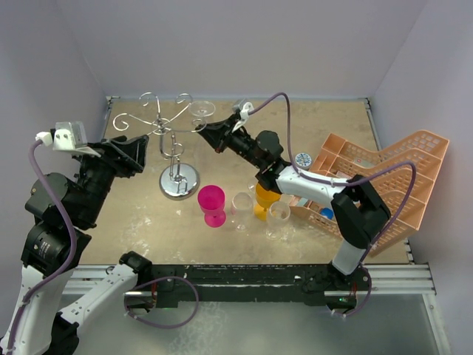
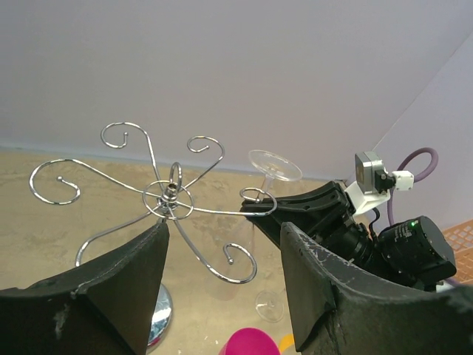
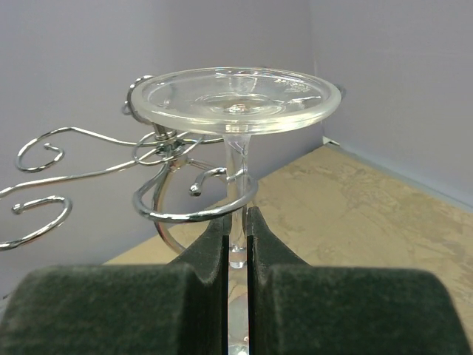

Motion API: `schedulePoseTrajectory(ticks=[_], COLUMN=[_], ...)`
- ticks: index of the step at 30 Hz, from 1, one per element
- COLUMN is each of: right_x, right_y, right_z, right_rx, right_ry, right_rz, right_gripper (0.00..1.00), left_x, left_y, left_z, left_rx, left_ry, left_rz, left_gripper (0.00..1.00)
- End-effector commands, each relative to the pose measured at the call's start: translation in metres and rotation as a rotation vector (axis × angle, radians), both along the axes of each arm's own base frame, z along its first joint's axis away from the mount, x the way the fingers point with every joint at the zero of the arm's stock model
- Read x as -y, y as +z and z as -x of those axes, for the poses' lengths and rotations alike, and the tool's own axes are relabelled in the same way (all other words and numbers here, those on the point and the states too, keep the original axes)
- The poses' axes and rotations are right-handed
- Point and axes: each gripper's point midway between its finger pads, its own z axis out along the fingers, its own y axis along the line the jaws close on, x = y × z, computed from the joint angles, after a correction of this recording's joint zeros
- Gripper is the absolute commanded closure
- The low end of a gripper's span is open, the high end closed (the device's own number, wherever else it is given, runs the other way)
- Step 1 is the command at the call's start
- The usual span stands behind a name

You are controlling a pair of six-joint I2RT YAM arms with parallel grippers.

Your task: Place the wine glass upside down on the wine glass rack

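There is a gap between the foot and the scroll [image 1: 199,124] [image 3: 216,197], so my right gripper will next lower the glass and bring its stem toward the center of the rack, and only then release it.
The clear wine glass [image 3: 236,100] is upside down, its round foot on top. My right gripper [image 3: 236,222] is shut on its stem, just below a curled scroll of the wine glass rack [image 3: 185,214]. The stem runs up through that scroll and the foot [image 1: 201,109] sits above it. The bowl is hidden below the fingers. The chrome rack [image 1: 179,181] stands at the back left on its round mirror base. My left gripper [image 1: 137,151] is open, left of the rack, facing its scroll arms [image 2: 168,198], with nothing between its fingers [image 2: 318,274].
A magenta cup [image 1: 212,201], two clear glasses [image 1: 242,203] [image 1: 278,213] and an orange cup [image 1: 264,203] stand in front of the rack under my right arm. A peach plastic crate [image 1: 384,177] leans at the right. Walls close in the back and sides.
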Motion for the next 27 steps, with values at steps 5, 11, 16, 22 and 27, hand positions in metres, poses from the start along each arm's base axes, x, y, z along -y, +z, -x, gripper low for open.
schedulePoseTrajectory(ticks=[5,11,16,22,27], right_x=[-0.004,-0.017,-0.023,-0.022,-0.014], right_y=[0.021,0.008,0.000,-0.002,0.002], right_z=[-0.013,-0.015,-0.012,-0.006,-0.001], right_rx=[0.065,0.068,0.066,0.056,0.052], right_ry=[-0.027,0.020,0.061,0.076,0.063], right_rz=[-0.011,0.044,0.065,0.064,0.045], right_gripper=[1.00,0.94,0.86,0.69,0.53], left_x=[-0.001,0.000,0.001,0.001,0.002], left_y=[0.006,0.002,-0.001,-0.009,-0.011], left_z=[-0.004,-0.007,-0.010,-0.013,-0.014], left_rx=[0.009,-0.002,-0.012,-0.029,-0.036], left_ry=[0.015,0.017,0.024,0.029,0.031], left_rz=[0.012,0.008,0.003,-0.010,-0.014], left_gripper=[0.41,0.41,0.40,0.40,0.41])
